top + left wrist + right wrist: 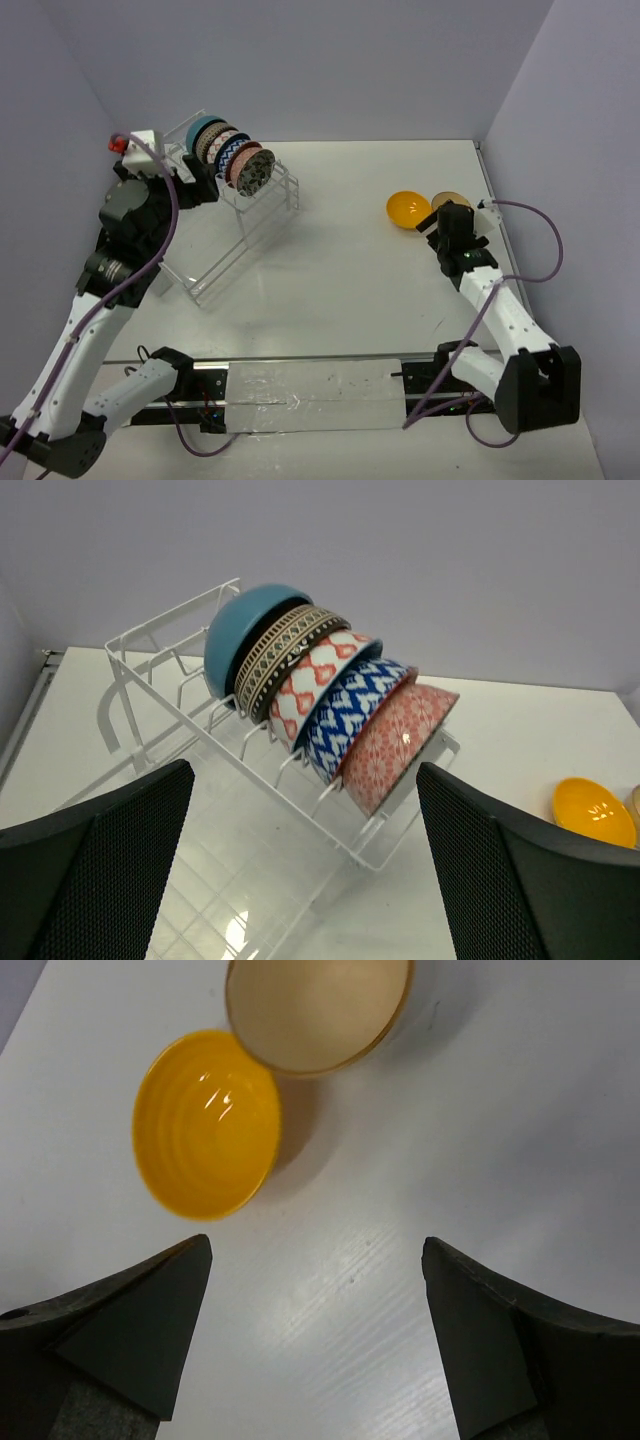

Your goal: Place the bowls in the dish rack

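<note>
The right gripper moves down and to the right in the top view next, onto the tan bowl's rim opposite the orange-yellow bowl (408, 210), where the table is empty.
The white wire dish rack (215, 262) stands at the back left; it also shows in the left wrist view (160, 695). Several bowls stand on edge in its top tier: teal (245, 630), dark brown (285, 652), salmon patterned (320, 680), blue patterned (355, 715) and a red-patterned one (400, 742). An orange-yellow bowl (408, 210) (207, 1136) and a tan bowl (447, 200) (318, 1010) sit on the table at the right. My left gripper (305, 880) is open and empty, just before the rack. My right gripper (315, 1345) is open and empty, above the table just short of the two bowls.
Lavender walls close the table at the back and both sides. A rail with cables (300, 385) runs along the near edge between the arm bases. White tabletop (350, 270) lies between the rack and the loose bowls.
</note>
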Tool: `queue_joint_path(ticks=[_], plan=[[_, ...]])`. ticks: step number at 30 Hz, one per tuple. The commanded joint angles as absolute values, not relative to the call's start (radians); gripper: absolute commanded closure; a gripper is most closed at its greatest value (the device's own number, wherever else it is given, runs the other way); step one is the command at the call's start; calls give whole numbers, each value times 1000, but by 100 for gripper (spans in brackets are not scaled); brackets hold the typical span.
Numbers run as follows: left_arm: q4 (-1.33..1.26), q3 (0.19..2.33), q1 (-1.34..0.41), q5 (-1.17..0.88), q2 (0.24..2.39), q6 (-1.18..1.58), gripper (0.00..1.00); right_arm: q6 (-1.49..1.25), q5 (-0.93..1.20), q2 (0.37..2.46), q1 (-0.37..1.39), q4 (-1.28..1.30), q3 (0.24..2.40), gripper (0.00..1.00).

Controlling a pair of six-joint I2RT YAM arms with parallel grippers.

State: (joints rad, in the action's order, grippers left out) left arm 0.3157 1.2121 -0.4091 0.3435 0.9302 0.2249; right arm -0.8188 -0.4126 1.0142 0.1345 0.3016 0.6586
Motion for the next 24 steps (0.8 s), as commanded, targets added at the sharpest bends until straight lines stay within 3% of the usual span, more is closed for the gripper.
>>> queue_joint_path(ticks=[1, 13, 24], plan=[[281, 1143, -413, 261, 830, 275, 1, -899, -391, 1106, 52, 290, 753, 7], [327, 986, -413, 210, 670, 256, 1, -1038, -376, 1455, -150, 221, 897, 9], [311, 989, -413, 143, 732, 273, 1, -1052, -333, 1621, -202, 155, 962, 25]])
